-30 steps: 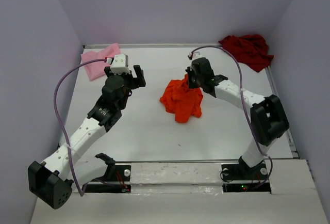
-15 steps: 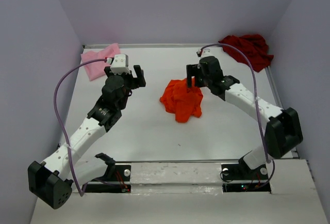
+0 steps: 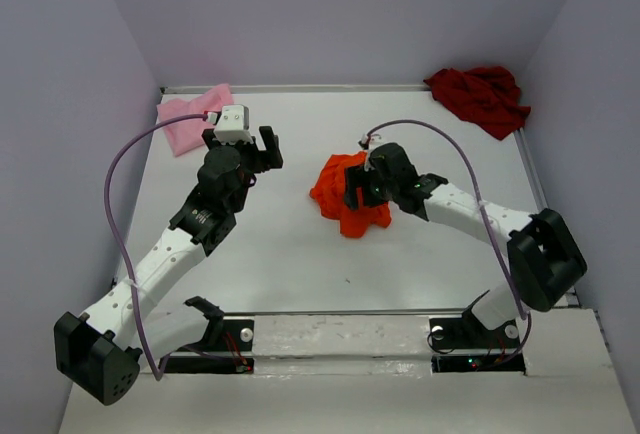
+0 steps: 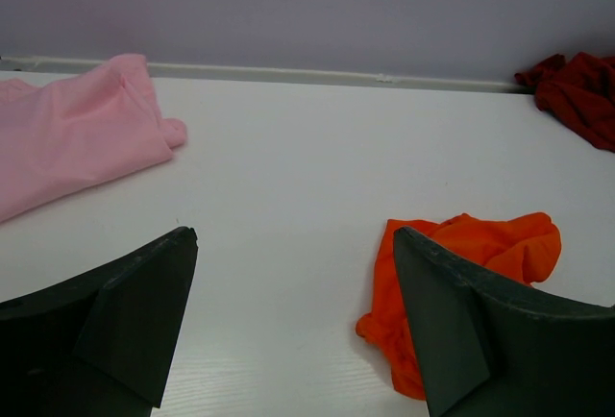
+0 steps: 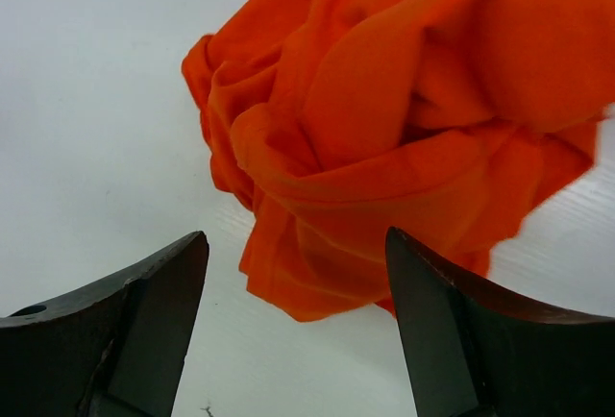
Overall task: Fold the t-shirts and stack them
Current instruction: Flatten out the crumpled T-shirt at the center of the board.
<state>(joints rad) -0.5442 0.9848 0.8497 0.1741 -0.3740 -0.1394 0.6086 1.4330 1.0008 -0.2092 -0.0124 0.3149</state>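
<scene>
The right gripper moves down and to the left in the top view next, onto the orange heap's edge fold (image 3: 332,205) (image 5: 261,149), since a narrow fold stands up there.
The bright orange t-shirt (image 3: 330,196) lies crumpled in a heap at mid-table. My right gripper (image 3: 358,190) hovers low over its middle, open. In the right wrist view the orange t-shirt (image 5: 404,110) fills the space ahead, and its lower fold hangs just beyond my right gripper (image 5: 296,236), with nothing pinched. My left gripper (image 3: 241,144) is open to the left of the heap and holds nothing. From the left wrist view, the left gripper (image 4: 293,236) faces bare table, with the orange t-shirt (image 4: 471,249) behind its right finger. The light pink t-shirt (image 3: 190,119) lies at the back left, and the dark red t-shirt (image 3: 482,96) at the back right.
A raised rim (image 3: 300,87) runs along the table's back edge against the lilac wall. The pink t-shirt (image 4: 77,134) and the dark red t-shirt (image 4: 581,95) both lie close to that rim. A side rail (image 3: 540,194) borders the right.
My right gripper opened and let go of the orange t-shirt, drew back a little, then came forward and down over the heap. The heap has slumped lower. The left arm stayed still.
</scene>
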